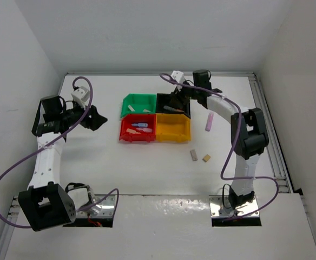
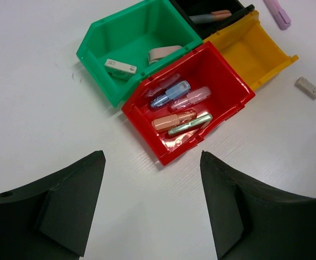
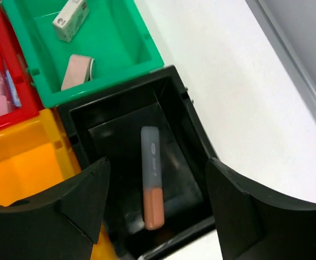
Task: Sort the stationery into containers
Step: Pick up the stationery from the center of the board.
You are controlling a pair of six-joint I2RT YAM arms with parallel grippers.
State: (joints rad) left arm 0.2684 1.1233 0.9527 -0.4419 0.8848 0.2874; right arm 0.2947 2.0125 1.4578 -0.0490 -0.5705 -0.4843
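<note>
My right gripper goes to the right in the top view, turns and lowers over the pink stick's middle [image 1: 209, 121] next. The stick still lies loose outside the bins.
The containers are green [image 1: 138, 96], black [image 3: 101, 116], red [image 2: 231, 81] and yellow [image 1: 172, 130] bins joined in a block. My right gripper [image 3: 158, 162] hangs open over the black bin, where a grey-and-orange stick [image 3: 151, 179] lies loose on the floor. My left gripper [image 2: 151, 157] is open and holds nothing, above bare table left of the red bin. The red bin holds several sticks, among them a blue one [image 2: 170, 93] and an orange one [image 2: 173, 120]. A white block [image 2: 120, 67] lies in the green bin. The yellow bin is bare.
Right of the bins, a pink stick [image 1: 208, 122], a grey block [image 1: 193, 155] and a tan block [image 1: 206, 158] lie loose on the white table. Walls close in on three sides. A metal rail [image 1: 269, 127] runs along the right edge.
</note>
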